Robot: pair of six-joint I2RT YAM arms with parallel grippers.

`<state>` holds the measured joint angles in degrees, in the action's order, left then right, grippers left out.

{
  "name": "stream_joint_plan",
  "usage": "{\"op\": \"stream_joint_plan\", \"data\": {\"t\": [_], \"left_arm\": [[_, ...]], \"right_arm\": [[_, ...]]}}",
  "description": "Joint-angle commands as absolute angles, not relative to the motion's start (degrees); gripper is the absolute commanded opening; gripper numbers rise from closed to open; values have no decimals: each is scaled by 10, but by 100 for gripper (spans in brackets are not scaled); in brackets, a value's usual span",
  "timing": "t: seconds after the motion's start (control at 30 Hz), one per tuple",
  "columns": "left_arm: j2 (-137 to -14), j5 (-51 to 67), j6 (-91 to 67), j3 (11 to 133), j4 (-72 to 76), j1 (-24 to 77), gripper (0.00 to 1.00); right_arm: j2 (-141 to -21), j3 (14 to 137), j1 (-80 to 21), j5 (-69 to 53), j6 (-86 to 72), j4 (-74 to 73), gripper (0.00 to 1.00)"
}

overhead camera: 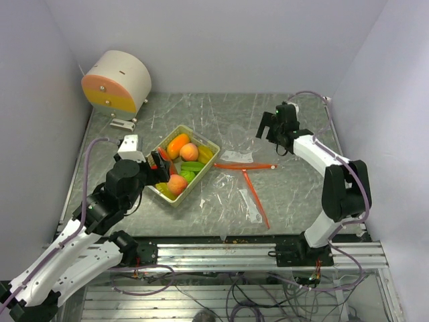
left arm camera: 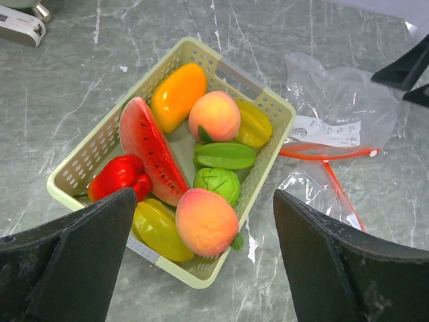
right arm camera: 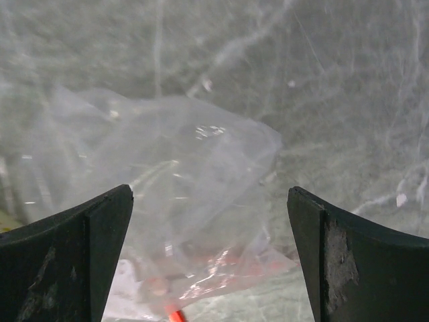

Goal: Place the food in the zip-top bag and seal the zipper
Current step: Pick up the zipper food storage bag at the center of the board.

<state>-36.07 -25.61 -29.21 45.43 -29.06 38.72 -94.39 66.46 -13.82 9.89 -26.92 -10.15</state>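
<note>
I will next lower my right gripper and move it back a little, onto the fold of the film by the end of the red zipper.
The food lies in a pale yellow-green basket (overhead camera: 205, 142): an orange mango (left arm camera: 177, 94), two peaches (left arm camera: 214, 115) (left arm camera: 206, 221), a watermelon slice (left arm camera: 153, 151), a red pepper (left arm camera: 119, 176), and green (left arm camera: 226, 155) and yellow (left arm camera: 159, 228) pieces. My left gripper (left arm camera: 203, 194) hangs open over the basket's near end, above the nearer peach, holding nothing; in the top view it (overhead camera: 156, 163) is at the basket's left side. Two clear zip-top bags (overhead camera: 242, 182) with red zippers (overhead camera: 244, 166) lie flat to the right of the basket. My right gripper (right arm camera: 208, 194) hovers open above the farther bag (right arm camera: 181, 188), in the top view (overhead camera: 267, 129) behind its zipper.
A round white and orange device (overhead camera: 115, 82) stands at the back left with a small white piece (overhead camera: 123, 123) in front of it. Grey walls close in the table on three sides. A metal rail (overhead camera: 255, 251) runs along the near edge.
</note>
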Motion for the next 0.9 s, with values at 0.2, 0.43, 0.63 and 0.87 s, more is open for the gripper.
{"op": "stream_joint_plan", "data": {"t": [0.2, 0.43, 0.63, 0.87], "left_arm": [[-357, -239, -290, 445, -282, 383, 94], [-351, -237, -295, 445, -294, 383, 94], [-340, -244, -295, 455, -305, 383, 94], [-345, -219, -302, 446, -270, 383, 94]], "right_arm": [[-978, 617, -122, 52, -242, -101, 100], [-1043, 599, -120, 40, -265, -79, 92], [-941, 580, -120, 43, -283, -82, 27], [-798, 584, -118, 10, -370, -156, 0]]}}
